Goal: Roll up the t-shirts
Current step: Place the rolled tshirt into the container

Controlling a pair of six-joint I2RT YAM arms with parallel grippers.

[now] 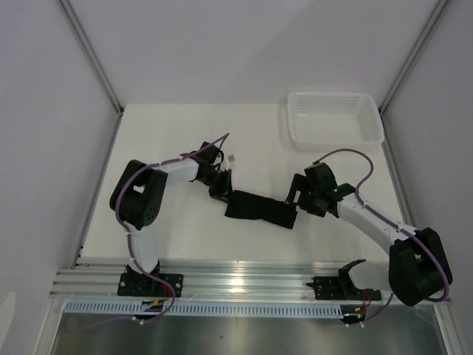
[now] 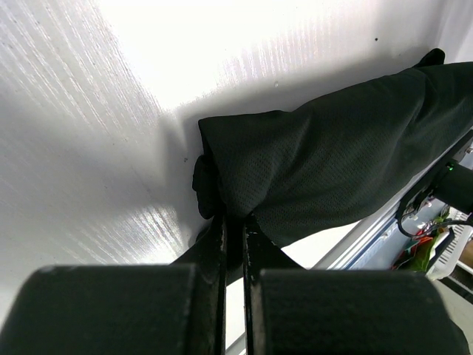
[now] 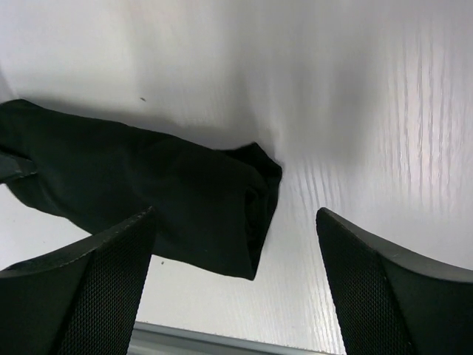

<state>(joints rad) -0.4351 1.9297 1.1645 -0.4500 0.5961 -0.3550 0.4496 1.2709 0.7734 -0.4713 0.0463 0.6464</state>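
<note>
My left gripper is pinching the opposite end of the roll, and the roll's loose end (image 1: 289,212) (image 3: 242,213) is below my right gripper, between the spread fingers. I should move my right gripper down onto it, open.
The black t-shirt (image 1: 260,208) lies rolled into a short tube on the white table (image 1: 177,237), between the two arms. My left gripper (image 1: 219,185) is at the roll's left end, its jaws shut with a fold of the t-shirt (image 2: 325,163) pinched at the fingertips (image 2: 216,222). My right gripper (image 1: 295,194) hovers over the roll's right end with its jaws wide open. In the right wrist view that end of the t-shirt (image 3: 185,200) lies between and below the spread fingers (image 3: 111,266), touching neither.
A white mesh basket (image 1: 340,140) stands at the back right of the table. An aluminium rail (image 1: 244,281) with both arm bases runs along the near edge. White walls close in the left, back and right sides.
</note>
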